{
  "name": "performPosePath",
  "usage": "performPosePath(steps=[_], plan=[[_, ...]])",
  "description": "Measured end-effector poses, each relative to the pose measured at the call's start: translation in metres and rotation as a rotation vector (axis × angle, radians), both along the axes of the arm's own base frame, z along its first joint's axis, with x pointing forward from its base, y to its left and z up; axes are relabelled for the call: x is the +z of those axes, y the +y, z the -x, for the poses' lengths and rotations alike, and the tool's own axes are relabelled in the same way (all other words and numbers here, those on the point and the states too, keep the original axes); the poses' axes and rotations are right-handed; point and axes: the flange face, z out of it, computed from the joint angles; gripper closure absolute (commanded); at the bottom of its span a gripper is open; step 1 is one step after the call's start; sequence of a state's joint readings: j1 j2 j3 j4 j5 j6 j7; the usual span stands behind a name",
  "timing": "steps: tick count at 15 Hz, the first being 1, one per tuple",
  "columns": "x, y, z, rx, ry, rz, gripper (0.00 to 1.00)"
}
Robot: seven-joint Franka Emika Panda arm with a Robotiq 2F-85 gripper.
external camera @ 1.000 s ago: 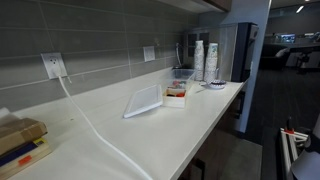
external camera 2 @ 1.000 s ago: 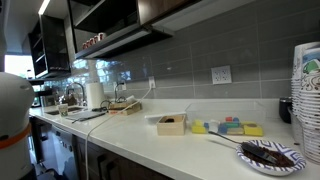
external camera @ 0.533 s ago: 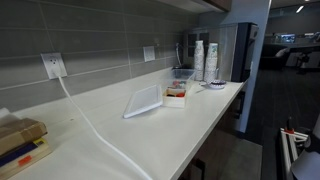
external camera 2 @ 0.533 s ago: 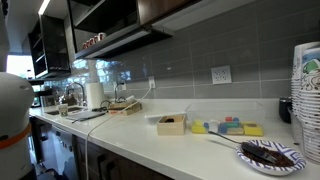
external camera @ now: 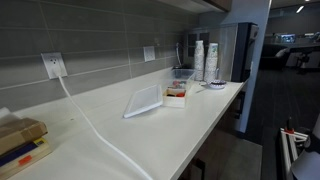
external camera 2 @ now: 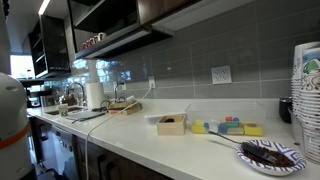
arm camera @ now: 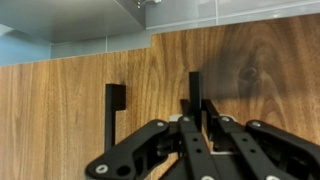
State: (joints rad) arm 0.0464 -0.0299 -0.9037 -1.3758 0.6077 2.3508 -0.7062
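Note:
The wooden door already stands out from the neighbouring panel, so next my gripper will pull back with the handle between its fingers, then open.
The wrist view faces a wooden cabinet front with two thin black vertical handles. My gripper comes up from the bottom edge, and its black fingers press in on either side of the right-hand handle, shut on it. The other handle stands free to the left. Grey-blue tile shows above the wood. The gripper does not appear in the exterior views, but wooden cabinet fronts show in part; a white rounded body with an orange band sits at the left edge of an exterior view.
A long white counter carries a white tray, a small wooden box, stacked cups, a plate, coloured blocks and a paper towel roll. A white cable runs from a wall outlet.
The white rounded body at the left edge of an exterior view has shifted slightly left. Nothing on the counter has moved.

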Motion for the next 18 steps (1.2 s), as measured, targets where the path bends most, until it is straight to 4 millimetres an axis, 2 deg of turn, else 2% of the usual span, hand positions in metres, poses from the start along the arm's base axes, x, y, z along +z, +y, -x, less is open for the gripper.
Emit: performPosePath(steps=[4, 5, 11, 12, 13, 15, 18], plan=[[0.003, 0.003, 0.006, -0.014, 0.017, 0.013, 0.59], [0.003, 0.005, 0.009, -0.021, 0.024, 0.016, 0.95], [0.003, 0.017, 0.03, -0.062, 0.048, 0.062, 0.96], [0.003, 0.019, 0.035, -0.068, 0.046, 0.063, 0.57], [0.003, 0.021, 0.039, -0.073, 0.044, 0.063, 0.56], [0.002, 0.025, 0.044, -0.073, 0.054, 0.079, 0.44], [-0.001, 0.035, 0.044, -0.062, 0.065, 0.099, 0.19]])
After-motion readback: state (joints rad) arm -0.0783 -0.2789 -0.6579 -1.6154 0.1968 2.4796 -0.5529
